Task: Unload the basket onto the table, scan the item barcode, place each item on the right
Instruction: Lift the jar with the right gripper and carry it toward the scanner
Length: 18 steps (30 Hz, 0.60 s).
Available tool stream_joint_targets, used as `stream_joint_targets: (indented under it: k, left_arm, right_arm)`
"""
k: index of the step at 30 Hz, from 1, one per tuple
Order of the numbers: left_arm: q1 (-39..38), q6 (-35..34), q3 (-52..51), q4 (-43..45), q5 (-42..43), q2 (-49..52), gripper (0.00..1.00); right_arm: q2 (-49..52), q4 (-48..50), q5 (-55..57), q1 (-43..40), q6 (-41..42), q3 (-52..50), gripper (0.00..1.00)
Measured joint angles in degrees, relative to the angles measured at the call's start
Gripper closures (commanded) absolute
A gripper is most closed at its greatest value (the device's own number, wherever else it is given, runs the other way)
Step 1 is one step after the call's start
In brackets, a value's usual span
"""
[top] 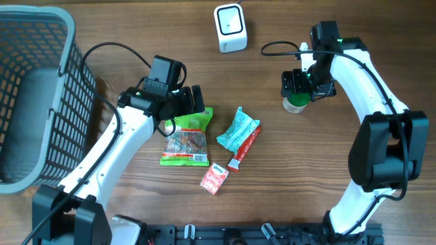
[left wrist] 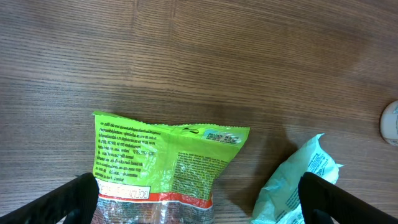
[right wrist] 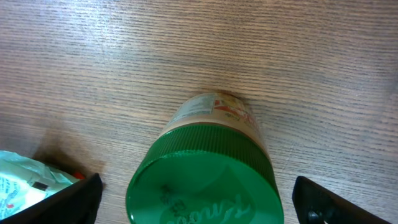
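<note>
The right gripper comes down over the green lid (top: 295, 103) next, then closes on the jar.
A white barcode scanner (top: 230, 27) stands at the back of the wooden table. Straight below my right gripper (top: 298, 85) (right wrist: 199, 202) is a jar with a green lid (top: 295, 103) (right wrist: 205, 180). The gripper is open, its fingers either side of the lid with a gap on each side. A green snack bag (top: 185, 139) (left wrist: 161, 162) lies flat mid-table. My left gripper (top: 193, 102) (left wrist: 199, 199) hangs open over the bag's top edge, holding nothing. Its right finger is in front of a teal pouch (top: 237, 129) (left wrist: 298, 180).
A grey mesh basket (top: 34, 102) fills the left side. A red tube (top: 244, 151) and a small red packet (top: 214, 178) lie beside the teal pouch. The jar's edge (left wrist: 390, 123) shows at the far right of the left wrist view.
</note>
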Motion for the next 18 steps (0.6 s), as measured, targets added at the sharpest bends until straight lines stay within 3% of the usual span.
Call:
stream_joint_targets:
  k: [12, 18]
  left_arm:
    - [0.0, 0.0, 0.0, 0.0, 0.0, 0.0, 0.0]
    - [0.0, 0.0, 0.0, 0.0, 0.0, 0.0, 0.0]
  right_arm:
    - [0.0, 9.4, 0.2, 0.0, -0.9, -7.6, 0.15]
    - [0.0, 10.5, 0.4, 0.0, -1.2, -8.8, 0.27]
